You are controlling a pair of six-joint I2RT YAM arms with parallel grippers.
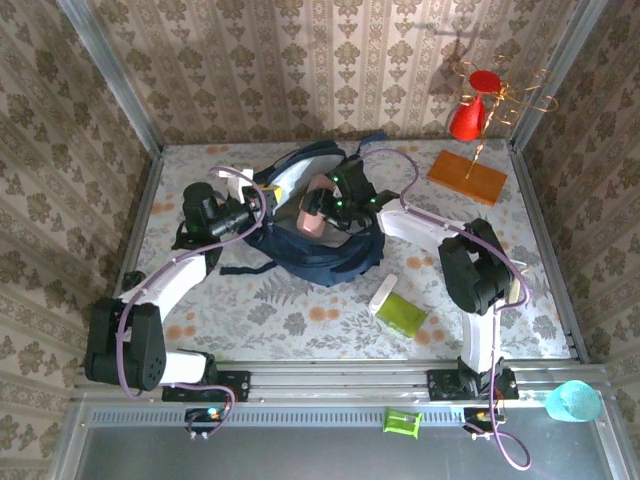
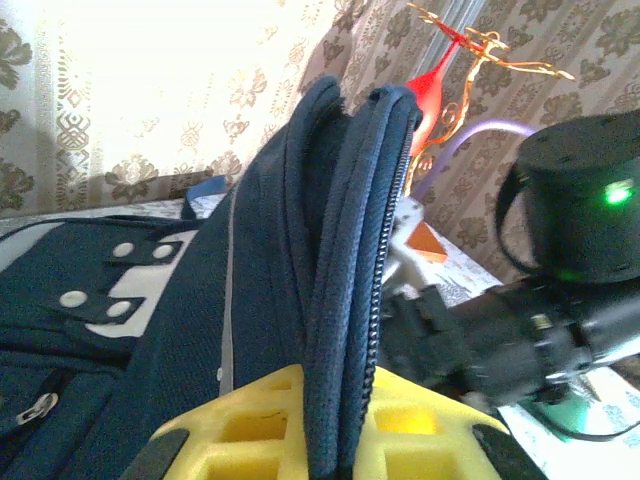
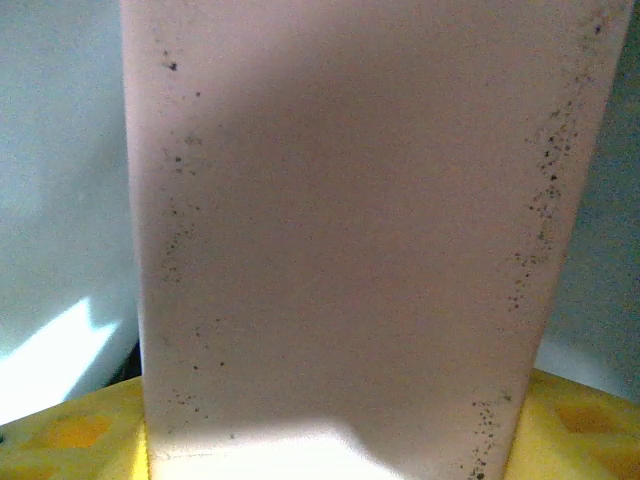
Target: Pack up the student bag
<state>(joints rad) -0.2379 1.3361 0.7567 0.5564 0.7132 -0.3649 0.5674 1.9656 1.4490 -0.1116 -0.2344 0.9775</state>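
I will next move my right gripper down through the bag's opening [image 1: 292,216] and release the pale pink flat item inside, because my left gripper holds the bag's rim up.
The student bag [image 1: 325,255], dark navy, lies in the middle of the table with its mouth raised. My left gripper [image 1: 264,198] is shut on the bag's zipper rim. In the left wrist view the yellow fingers [image 2: 250,425] pinch the navy fabric edge [image 2: 345,300] of the student bag and hold it upright. My right gripper [image 1: 325,212] hovers over the bag's opening, shut on a pale pink flat item [image 1: 316,205]. That pink item [image 3: 340,250], speckled along its edges, stands between my yellow fingers [image 3: 70,432] of the right gripper [image 3: 335,445].
A green pouch [image 1: 403,314] and a white item [image 1: 383,296] lie right of the bag. An orange board [image 1: 467,177] and a red cone [image 1: 468,115] on a gold stand sit at the back right. A teal cup [image 1: 572,402] stands off the table's near right corner.
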